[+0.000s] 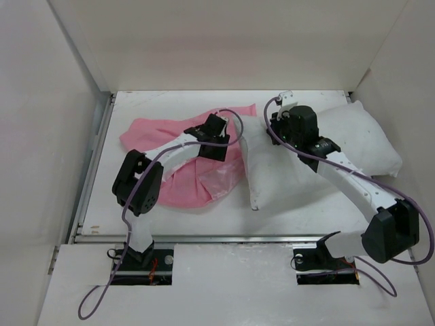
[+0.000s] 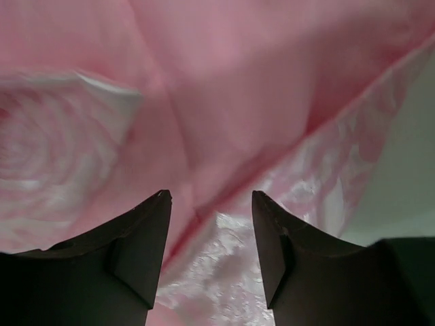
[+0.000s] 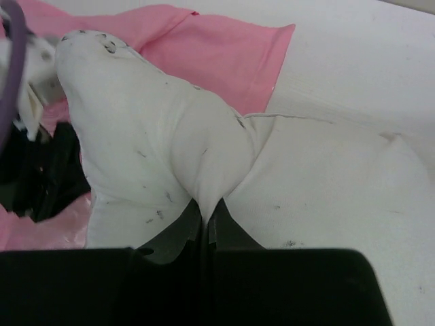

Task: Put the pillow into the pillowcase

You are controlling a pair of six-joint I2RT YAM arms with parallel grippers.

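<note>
To get onto the pillowcase's matte pink hem (image 1: 228,165) (image 2: 216,209), off-centre beyond my open fingertips, my left gripper should lower and shift toward the rose-patterned flap first.
The white pillow (image 1: 360,136) lies at the right of the table, its left end raised and folded toward the middle. My right gripper (image 1: 272,130) is shut on a pinch of the pillow's fabric (image 3: 156,136), which bunches up right at its tips (image 3: 207,202). The pink pillowcase (image 1: 153,132) lies crumpled left of centre, and its edge shows behind the pillow (image 3: 217,54). My left gripper (image 1: 221,139) is low over the pillowcase's right side. Its jaws (image 2: 211,197) stand open, with shiny rose-patterned and matte pink cloth (image 2: 224,88) just beyond them.
White walls enclose the table on the left (image 1: 41,136), back and right. A metal rail (image 1: 92,170) runs along the left edge and the near edge. The left arm's black wrist (image 3: 41,176) sits close to the pillow's raised end.
</note>
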